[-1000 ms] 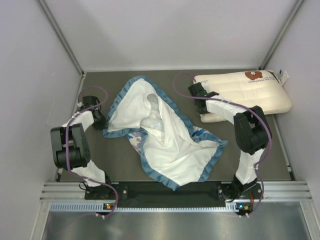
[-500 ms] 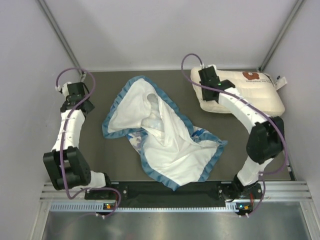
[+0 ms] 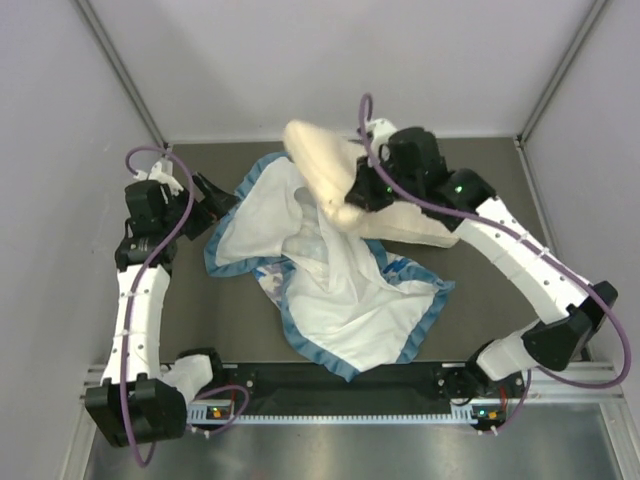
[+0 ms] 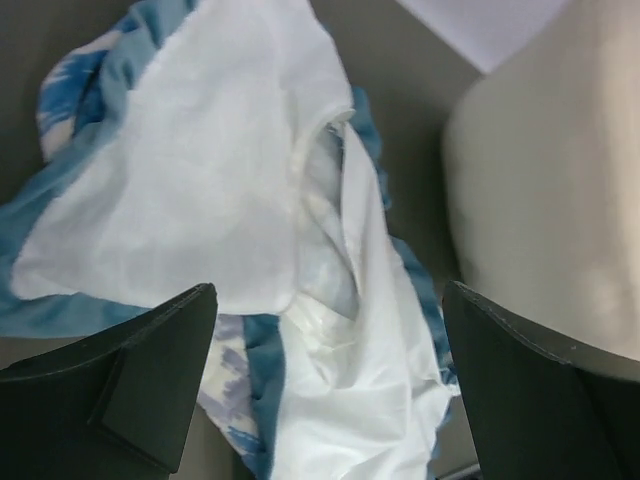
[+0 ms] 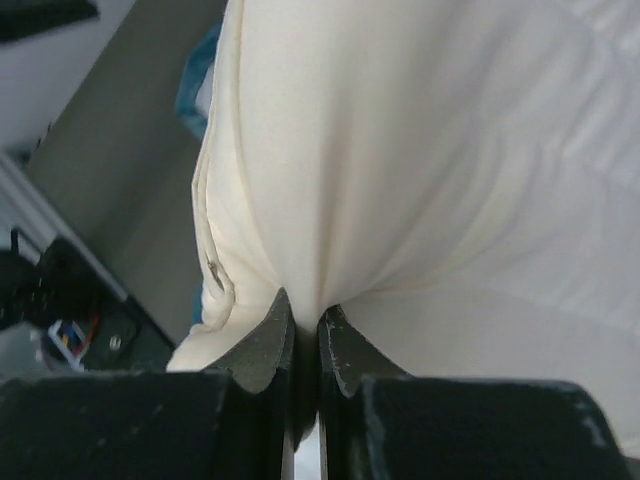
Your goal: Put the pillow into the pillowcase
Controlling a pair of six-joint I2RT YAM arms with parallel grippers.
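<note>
The left gripper moves to the right in the top view and down onto the pillow's left side seam next, since only my right gripper holds the pillow.
The cream pillow (image 3: 322, 165) is lifted at one end and hangs over the far edge of the pillowcase (image 3: 340, 290), its other end trailing to the right. My right gripper (image 3: 362, 192) is shut on a pinch of the pillow's cover (image 5: 400, 150), the jaws (image 5: 305, 320) nearly touching. The pillowcase lies flat and rumpled mid-table, white inside up, with a blue ruffled edge. My left gripper (image 3: 214, 194) hovers open above its far-left corner; its wide-spread fingers (image 4: 130, 380) frame the white fabric (image 4: 200, 190), with the pillow (image 4: 550, 180) at the right.
Grey walls close the table (image 3: 500, 180) on the left, far and right sides. The right arm's forearm (image 3: 520, 260) stretches across the right half. A black rail (image 3: 330, 385) with both arm bases runs along the near edge.
The right gripper closed on the pillow, raised it and carried it left over the pillowcase. The left gripper let go of the pillowcase's corner, opened wide and now hovers above it.
</note>
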